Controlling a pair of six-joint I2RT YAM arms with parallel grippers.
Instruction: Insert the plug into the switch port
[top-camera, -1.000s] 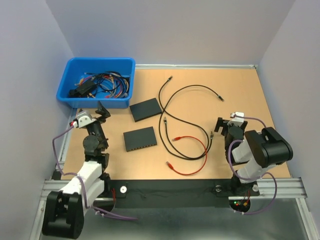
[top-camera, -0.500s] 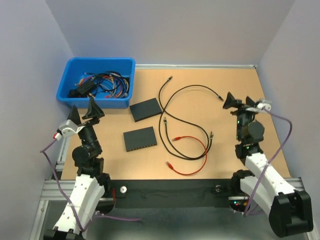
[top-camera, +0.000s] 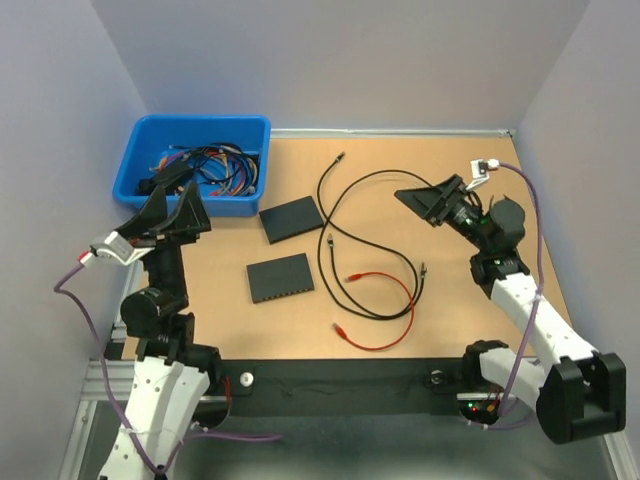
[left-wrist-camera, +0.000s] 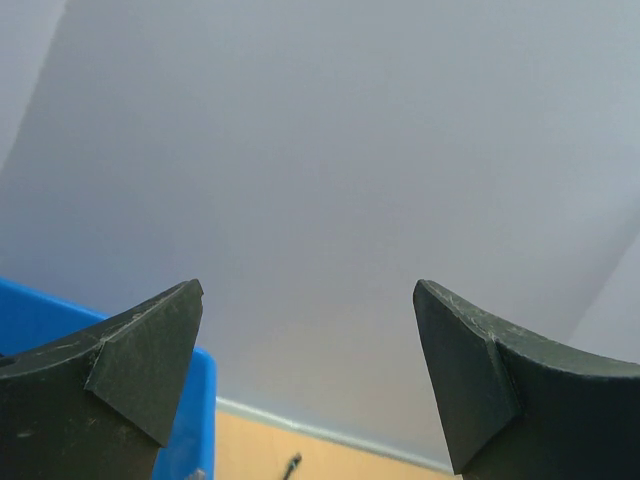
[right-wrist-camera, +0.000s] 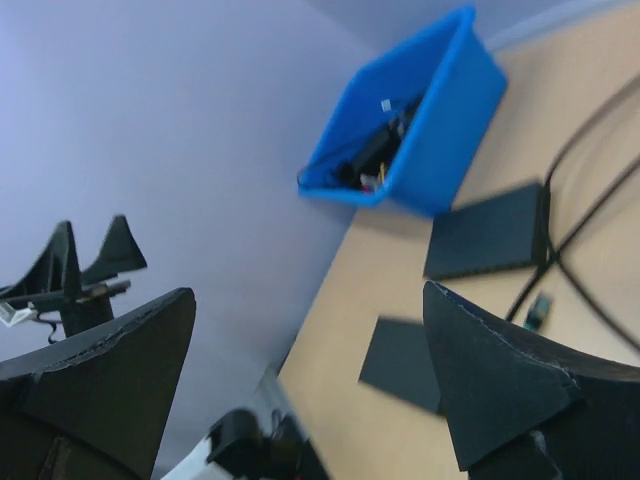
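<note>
My right gripper will move back, tip its sideways-facing fingers down and lower onto the red cable's near plug (top-camera: 340, 331), which is below and behind it.
Two flat black switches lie left of the table's centre, one farther back (top-camera: 290, 218) and one nearer (top-camera: 281, 277). Loose black cables (top-camera: 372, 175) and a red cable (top-camera: 385, 300) with plugs (top-camera: 352, 276) lie in the middle. My left gripper (top-camera: 177, 197) is raised at the left, open and empty, pointing at the back wall (left-wrist-camera: 308, 288). My right gripper (top-camera: 420, 205) is raised at the right, open and empty, facing left across the table (right-wrist-camera: 309, 290). The right wrist view shows both switches (right-wrist-camera: 490, 235) (right-wrist-camera: 400, 365) and a black cable plug (right-wrist-camera: 537, 312).
A blue bin (top-camera: 195, 165) of tangled cables stands at the back left; its wall also shows in the right wrist view (right-wrist-camera: 420, 130) and its corner in the left wrist view (left-wrist-camera: 195, 420). Grey walls enclose the table. A black strip (top-camera: 330, 375) runs along the near edge.
Both arms have risen from a folded pose. The left gripper has lifted and tipped up toward the back wall. The right gripper has swung up and turned to face left.
</note>
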